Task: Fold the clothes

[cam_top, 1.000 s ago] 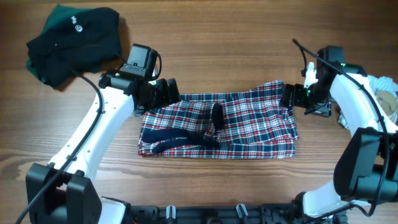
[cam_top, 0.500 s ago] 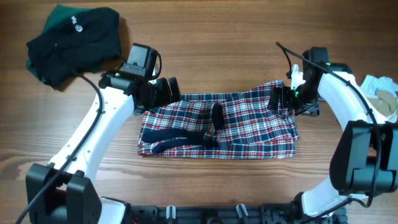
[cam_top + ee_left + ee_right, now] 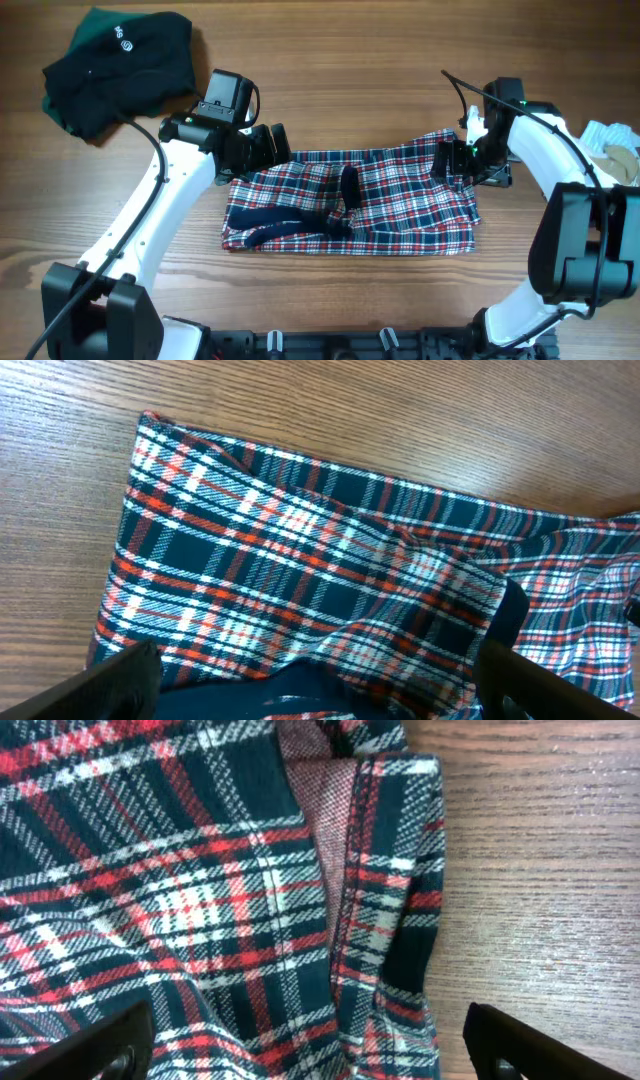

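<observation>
The right gripper lowers its spread fingers onto the folded hem along the plaid garment's edge next and closes on it, since that fold lies below them.
The red, white and navy plaid garment lies spread and rumpled in the middle of the wooden table, with navy trim bunched across its left half. My left gripper hovers open over the garment's upper left edge. In the left wrist view, plaid cloth lies under the spread fingers, which hold nothing. My right gripper is open over the garment's upper right corner. The right wrist view shows a folded hem under the open fingers.
A dark green and black garment lies crumpled at the far left corner. A white and beige bundle sits at the right edge. Bare wood table surrounds the plaid garment.
My right gripper has moved left, from beside the garment onto its upper right corner. The left arm and the garment have not moved.
</observation>
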Controlling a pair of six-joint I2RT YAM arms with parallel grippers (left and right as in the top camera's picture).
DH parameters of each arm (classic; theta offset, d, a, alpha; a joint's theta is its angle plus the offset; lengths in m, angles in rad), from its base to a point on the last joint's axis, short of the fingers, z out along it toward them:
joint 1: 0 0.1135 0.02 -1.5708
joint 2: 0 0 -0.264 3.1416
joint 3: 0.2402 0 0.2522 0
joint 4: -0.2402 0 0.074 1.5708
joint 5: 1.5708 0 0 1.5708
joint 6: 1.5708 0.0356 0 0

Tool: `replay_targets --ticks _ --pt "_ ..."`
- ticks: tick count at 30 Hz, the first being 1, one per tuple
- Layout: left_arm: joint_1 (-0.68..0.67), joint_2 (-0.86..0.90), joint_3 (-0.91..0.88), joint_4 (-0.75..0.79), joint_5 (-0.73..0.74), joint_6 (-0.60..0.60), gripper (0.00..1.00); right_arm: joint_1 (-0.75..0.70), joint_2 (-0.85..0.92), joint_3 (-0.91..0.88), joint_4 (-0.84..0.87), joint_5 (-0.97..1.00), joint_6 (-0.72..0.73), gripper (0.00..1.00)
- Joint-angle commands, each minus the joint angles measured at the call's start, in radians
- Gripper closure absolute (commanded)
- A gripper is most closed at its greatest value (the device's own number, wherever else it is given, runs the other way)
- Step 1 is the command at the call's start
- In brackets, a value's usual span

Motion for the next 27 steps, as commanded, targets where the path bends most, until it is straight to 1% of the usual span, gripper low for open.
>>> replay_targets --ticks 1,12,17,22,25,27 --pt "0.003 -0.022 -0.005 -0.002 -0.006 0.017 0.0 0.001 0.043 -0.01 0.006 0.014 -0.003 0.0" --pt "0.003 -0.022 -0.005 -0.013 -0.006 0.017 0.01 0.0 0.118 -0.01 0.013 0.017 -0.046 0.0" --pt "0.003 -0.022 -0.005 -0.013 -0.006 0.017 0.0 0.0 0.167 -0.01 0.011 -0.105 -0.111 0.0" --pt "0.003 -0.022 -0.005 -0.024 -0.006 0.017 0.01 -0.043 0.18 -0.01 0.019 -0.142 -0.119 0.0" --pt "0.003 -0.022 -0.005 -0.028 -0.006 0.016 0.01 -0.101 0.18 -0.01 0.022 -0.226 -0.193 0.0" --pt "0.003 -0.022 -0.005 -0.027 -0.006 0.016 0.0 -0.114 0.182 -0.01 0.016 -0.31 -0.263 0.0"
